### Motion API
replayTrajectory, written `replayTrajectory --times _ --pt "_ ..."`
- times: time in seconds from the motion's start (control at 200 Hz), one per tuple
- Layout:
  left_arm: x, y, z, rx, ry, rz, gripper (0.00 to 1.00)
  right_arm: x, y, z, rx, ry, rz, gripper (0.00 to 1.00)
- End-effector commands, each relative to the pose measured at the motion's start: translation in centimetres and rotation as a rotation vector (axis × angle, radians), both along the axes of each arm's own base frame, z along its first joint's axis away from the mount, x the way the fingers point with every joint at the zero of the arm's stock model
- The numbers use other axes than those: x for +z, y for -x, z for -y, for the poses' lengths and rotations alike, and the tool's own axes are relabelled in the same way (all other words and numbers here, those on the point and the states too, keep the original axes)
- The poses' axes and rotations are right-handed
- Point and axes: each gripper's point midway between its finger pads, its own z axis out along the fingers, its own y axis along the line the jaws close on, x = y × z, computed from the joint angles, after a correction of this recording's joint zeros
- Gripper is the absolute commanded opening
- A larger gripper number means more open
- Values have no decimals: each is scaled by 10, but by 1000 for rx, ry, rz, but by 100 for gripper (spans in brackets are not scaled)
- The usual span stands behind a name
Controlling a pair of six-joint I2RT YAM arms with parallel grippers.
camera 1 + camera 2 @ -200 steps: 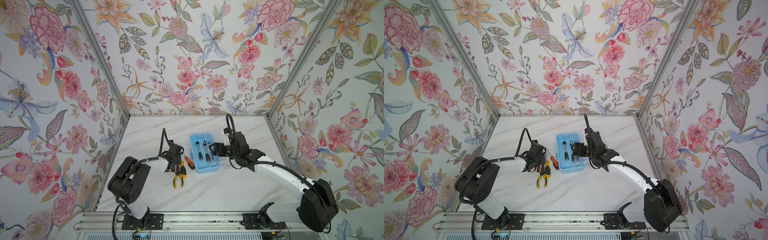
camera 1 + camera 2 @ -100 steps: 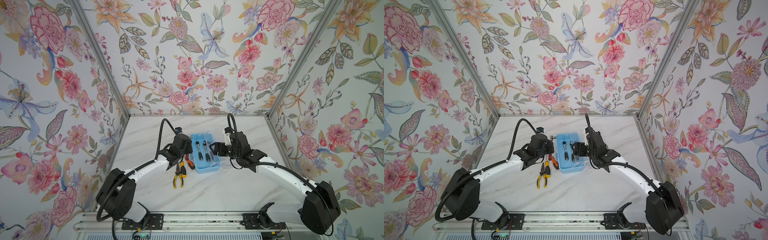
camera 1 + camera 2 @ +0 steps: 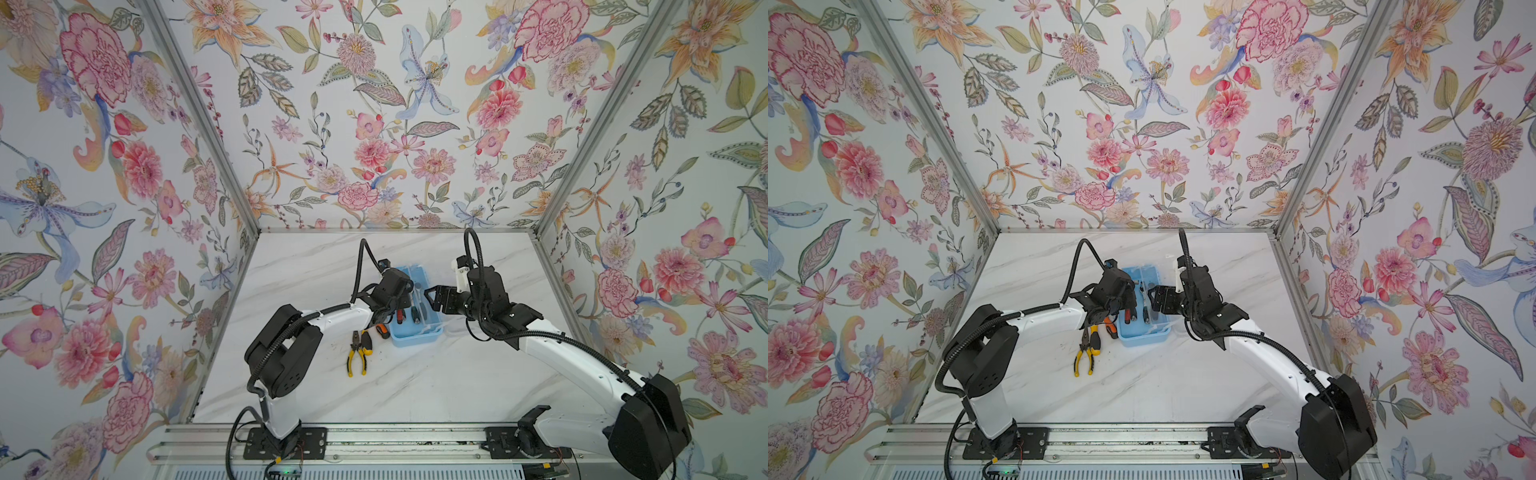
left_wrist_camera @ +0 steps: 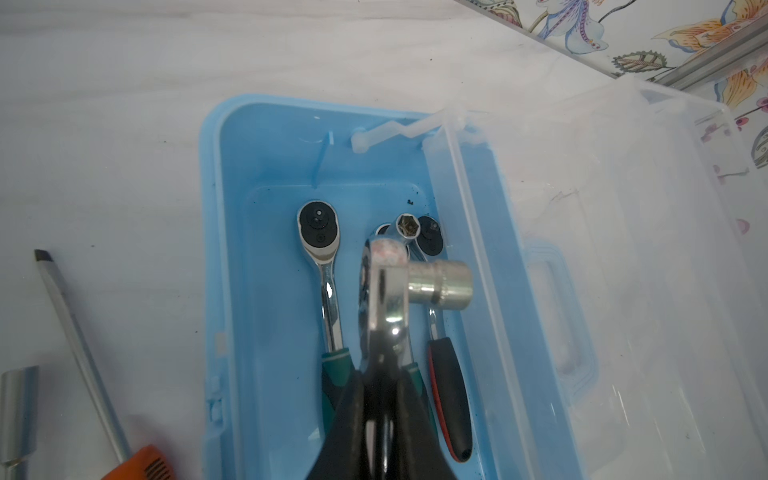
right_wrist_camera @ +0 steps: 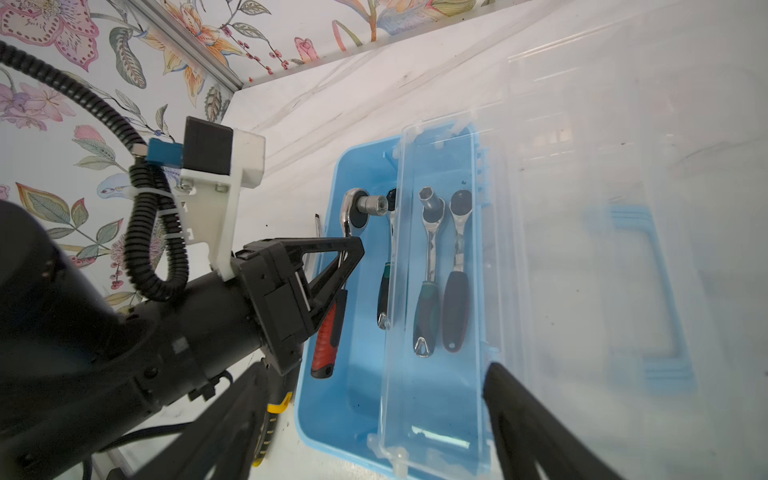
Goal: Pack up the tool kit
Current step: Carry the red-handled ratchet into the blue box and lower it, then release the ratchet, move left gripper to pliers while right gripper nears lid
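Observation:
My left gripper needs to go down next into the gap between the lone ratchet and the paired ones and release the wrench's stem, as the tool box's bare blue bottom shows there.
The blue tool box [image 3: 415, 340] [image 3: 1142, 338] stands mid-table, and its clear lid [image 4: 623, 249] [image 5: 582, 208] is swung up on the right side. My left gripper [image 3: 395, 305] [image 3: 1121, 305] [image 4: 382, 386] [image 5: 347, 249] is shut on the shaft of a red-handled ratchet wrench [image 4: 384, 270] [image 5: 328, 332] with a socket on it. It holds the wrench above the box's open left half. Three ratchets [image 4: 320, 237] [image 5: 430, 249] lie inside. My right gripper [image 3: 432, 297] [image 3: 1156, 297] [image 5: 378, 374] is open at the box's right side, its fingers empty and clear of the lid.
Yellow-handled pliers [image 3: 357, 351] [image 3: 1086, 353] lie on the marble left of the box. An orange-handled screwdriver [image 3: 382, 330] [image 4: 79, 340] and a yellow-and-black-handled nut driver [image 4: 16, 411] lie beside them. Floral walls close in the back and both sides.
My left arm has swung right from the loose tools beside the box to over the box, carrying the red-handled wrench. The right arm has shifted slightly right.

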Motion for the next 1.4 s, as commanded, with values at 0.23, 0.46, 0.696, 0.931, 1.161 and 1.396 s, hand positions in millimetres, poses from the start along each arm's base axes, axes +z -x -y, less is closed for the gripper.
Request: replayTrajectory --times 0.23,0.46,0.696,0.931,1.161,1.396 --pt "-8 -31 23 96 84 -10 0 -4 3 18 -25 -29 -3 83" --pt "-36 -41 5 179 94 -62 0 -4 4 28 -41 -36 -1 82" --pt "-47 -45 3 170 71 -70 0 -7 2 31 -48 -40 -9 82" --pt "-57 -59 12 125 67 -104 5 -5 0 31 -52 -40 -6 83" --pt "-50 -70 11 99 53 -106 27 -1 0 35 -66 -47 1 84" --pt "-25 -73 11 58 30 -57 32 -2 0 34 -63 -46 -3 84"
